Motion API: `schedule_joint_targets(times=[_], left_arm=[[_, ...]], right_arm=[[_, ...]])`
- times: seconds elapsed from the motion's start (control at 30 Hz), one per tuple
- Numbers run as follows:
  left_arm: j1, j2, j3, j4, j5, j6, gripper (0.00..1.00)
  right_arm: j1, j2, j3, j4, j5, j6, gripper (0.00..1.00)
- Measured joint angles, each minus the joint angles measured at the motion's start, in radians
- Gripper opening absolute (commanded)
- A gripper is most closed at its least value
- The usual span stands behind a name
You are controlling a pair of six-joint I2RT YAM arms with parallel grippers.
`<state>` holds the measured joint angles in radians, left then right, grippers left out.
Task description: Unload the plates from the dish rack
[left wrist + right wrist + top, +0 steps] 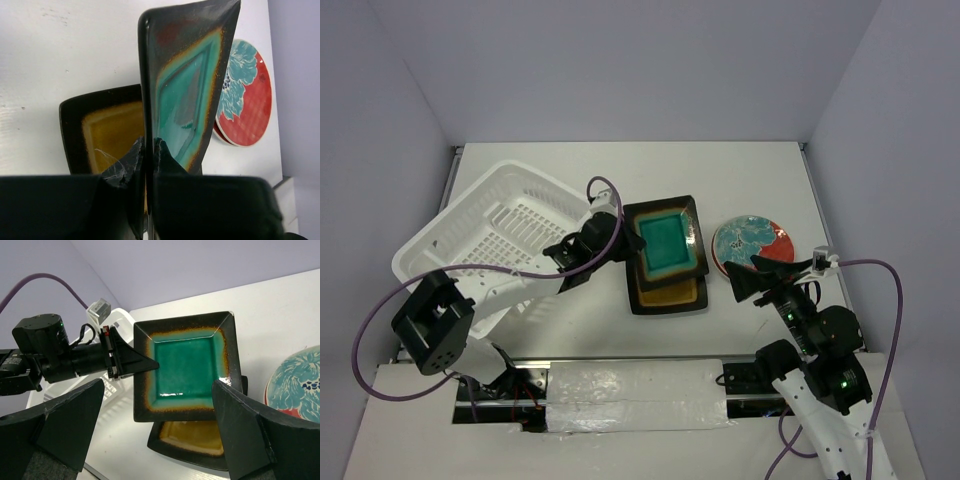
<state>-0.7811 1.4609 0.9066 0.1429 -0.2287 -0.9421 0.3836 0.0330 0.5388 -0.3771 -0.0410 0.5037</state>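
Next, my left gripper lowers and draws back, bringing the teal-centred plate down onto the mustard-yellow plate (668, 290) (121, 140), because that plate's near part still shows uncovered.
My left gripper (616, 232) is shut on the rim of the square teal-centred plate (666, 243), holding it tilted, its far edge raised, just above the mustard-yellow square plate (672, 293) that lies on the table. In the left wrist view the fingertips (162, 150) pinch the teal plate (185, 90) edge-on, with the yellow plate (107, 135) below. A round red plate with teal pattern (752, 244) rests to the right. The white dish rack (495, 235) stands tilted at the left, with no plates showing in it. My right gripper (768, 275) is open beside the red plate, holding nothing; its view shows the teal plate (187, 365).
The table's (570, 170) far edge meets the grey walls behind. A white padded strip (635, 395) covers the near edge between the arm bases. The left arm's purple cable (380, 310) loops over the rack's near side.
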Motion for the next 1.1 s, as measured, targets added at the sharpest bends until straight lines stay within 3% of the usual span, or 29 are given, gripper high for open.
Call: schedule_joint_targets(times=[1.1], left_arm=[[0.056, 0.032, -0.142, 0.103, 0.194, -0.109, 0.0]], right_arm=[[0.0, 0.0, 0.0, -0.001, -0.009, -0.004, 0.94]])
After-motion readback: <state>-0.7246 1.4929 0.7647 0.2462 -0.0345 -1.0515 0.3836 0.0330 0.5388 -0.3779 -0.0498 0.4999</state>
